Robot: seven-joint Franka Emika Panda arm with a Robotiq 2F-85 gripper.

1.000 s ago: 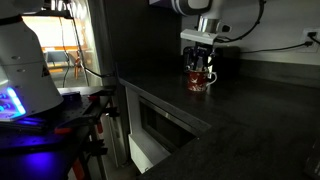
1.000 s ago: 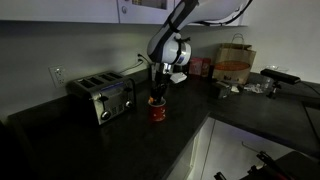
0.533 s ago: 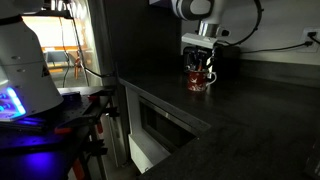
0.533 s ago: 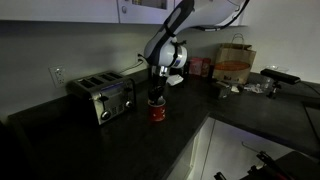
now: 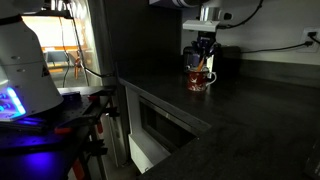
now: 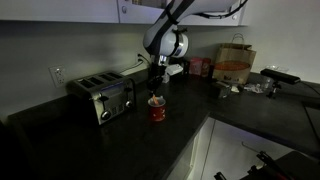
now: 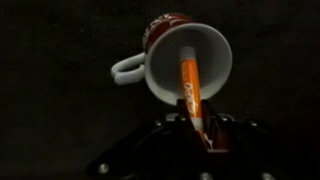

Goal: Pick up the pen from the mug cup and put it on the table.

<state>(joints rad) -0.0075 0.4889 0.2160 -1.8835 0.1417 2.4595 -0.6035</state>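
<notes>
I should next lift my gripper off the mug cup, away from the toaster, and bring the pen down to the tabletop (image 6: 186, 113) beside the mug, because that spot is bare.
The red and white mug cup (image 7: 158, 62) stands upright on the dark table (image 5: 245, 115), its handle to the left in the wrist view. It shows in both exterior views (image 5: 199, 80) (image 6: 157, 110). My gripper (image 7: 194, 118) is straight above it and shut on the upper end of the orange pen (image 7: 187, 80). In the wrist view the pen's lower end still lies over the mug's white inside. In both exterior views my gripper (image 5: 205, 55) (image 6: 157, 84) hangs a short way above the mug's rim. The orange pen can be made out there.
A silver toaster (image 6: 100, 97) stands on the table (image 6: 110, 145) beside the mug. A brown paper bag (image 6: 235, 64) and small items sit on the far counter. A dark boxy object (image 5: 226, 62) stands close behind the mug. The counter's front edge (image 5: 165, 100) drops off near it.
My gripper has shut on the pen and risen from the mug's rim over the last second. The mug has not moved.
</notes>
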